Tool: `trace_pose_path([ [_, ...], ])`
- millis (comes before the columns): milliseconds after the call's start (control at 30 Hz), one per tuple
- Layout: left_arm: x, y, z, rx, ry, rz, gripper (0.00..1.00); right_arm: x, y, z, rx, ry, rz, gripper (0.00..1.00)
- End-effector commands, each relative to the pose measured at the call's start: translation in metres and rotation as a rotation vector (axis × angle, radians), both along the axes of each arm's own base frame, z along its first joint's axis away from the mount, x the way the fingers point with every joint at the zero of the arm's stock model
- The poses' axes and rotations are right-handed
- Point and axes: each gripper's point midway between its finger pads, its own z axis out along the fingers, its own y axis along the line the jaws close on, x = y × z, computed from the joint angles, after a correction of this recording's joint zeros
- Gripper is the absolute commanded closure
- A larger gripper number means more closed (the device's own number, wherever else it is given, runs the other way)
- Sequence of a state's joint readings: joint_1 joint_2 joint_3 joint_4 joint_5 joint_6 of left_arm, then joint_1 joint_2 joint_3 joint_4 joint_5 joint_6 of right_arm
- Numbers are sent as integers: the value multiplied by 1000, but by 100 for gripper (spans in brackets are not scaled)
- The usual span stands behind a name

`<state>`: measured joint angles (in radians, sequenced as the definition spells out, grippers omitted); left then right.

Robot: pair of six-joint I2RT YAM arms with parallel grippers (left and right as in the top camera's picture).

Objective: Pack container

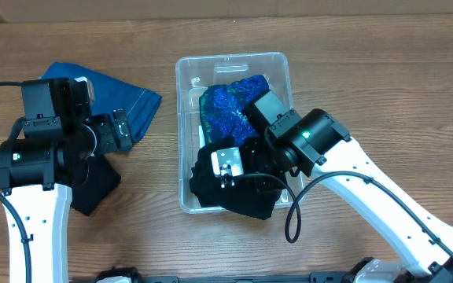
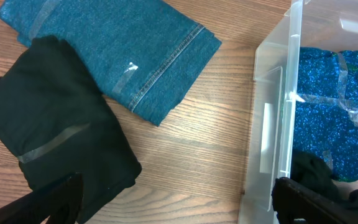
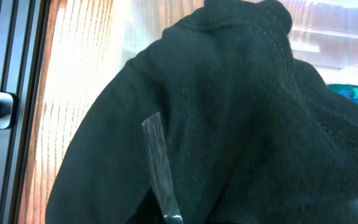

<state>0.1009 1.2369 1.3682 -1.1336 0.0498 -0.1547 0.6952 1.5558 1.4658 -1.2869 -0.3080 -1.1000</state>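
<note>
The black garment (image 1: 242,200) inside the container spills over the container's front rim, so I will next pull it outward toward the sparkly blue cloth with my right gripper and let it go there.
The clear container (image 1: 185,79) stands in the middle of the table. A sparkly blue cloth (image 1: 225,106) lies in its far half. A black garment (image 1: 242,200) fills its near end and spills over the front rim. My right gripper (image 1: 246,174) is down in the container, shut on this garment. The garment (image 3: 229,112) fills the right wrist view and hides the fingers; a strip of clear tape (image 3: 159,162) crosses it. My left gripper (image 2: 179,208) is open and empty, held well above a folded black cloth (image 2: 55,130) to the left of the container (image 2: 272,130).
A folded blue denim cloth (image 1: 132,98) lies at the far left, partly under the left arm. The folded black cloth (image 1: 93,185) lies on the table nearer the front. The table's front edge and a black rail (image 3: 5,93) show beside the container.
</note>
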Motion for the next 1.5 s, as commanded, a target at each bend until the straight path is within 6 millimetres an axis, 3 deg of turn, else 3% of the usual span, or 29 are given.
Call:
trace_pose_path([
  [0, 3, 1, 8, -8, -23, 12, 0, -5, 5, 0, 10, 19, 25, 96],
  [100, 3, 1, 8, -8, -24, 12, 0, -1, 1, -5, -16, -12, 40, 96],
  [233, 3, 1, 8, -8, -24, 12, 0, 25, -8, -20, -90, -130, 1, 96],
  [267, 3, 1, 8, -8, -23, 12, 0, 28, -8, -22, -98, -144, -9, 80],
  [300, 2, 1, 8, -8, -23, 12, 0, 36, -9, -25, -111, -169, -34, 28],
  [333, 2, 1, 8, -9, -23, 12, 0, 46, -11, -26, -127, -201, -77, 0],
  [533, -1, 1, 6, -9, -8, 12, 0, 96, -21, -8, -131, -354, -438, 0],
  [633, 0, 1, 6, -10, -8, 12, 0, 90, -11, 6, -55, -311, -509, 0],
  [767, 0, 1, 6, -9, -9, 12, 0, 56, 18, 20, 115, -91, -548, 3],
  [800, 0, 1, 6, -10, -8, 12, 0, 43, 25, 20, 140, -18, -514, 50],
  [833, 0, 1, 6, -10, -9, 12, 0, 36, 29, 19, 154, 36, -517, 69],
  [867, 0, 1, 6, -10, -9, 12, 0, 31, 32, 16, 164, 100, -560, 82],
  [900, 0, 1, 6, -10, -9, 12, 0, 29, 33, 12, 161, 155, -623, 87],
  [1033, 0, 1, 6, -10, -9, 12, 0, 27, 33, -19, 91, 307, -838, 87],
  [1300, -1, 1, 6, -10, -8, 12, 0, 9, 33, -110, -133, 509, -908, 89],
  [1467, 0, 1, 6, -10, -9, 12, 0, 2, 27, -130, -205, 540, -920, 89],
])
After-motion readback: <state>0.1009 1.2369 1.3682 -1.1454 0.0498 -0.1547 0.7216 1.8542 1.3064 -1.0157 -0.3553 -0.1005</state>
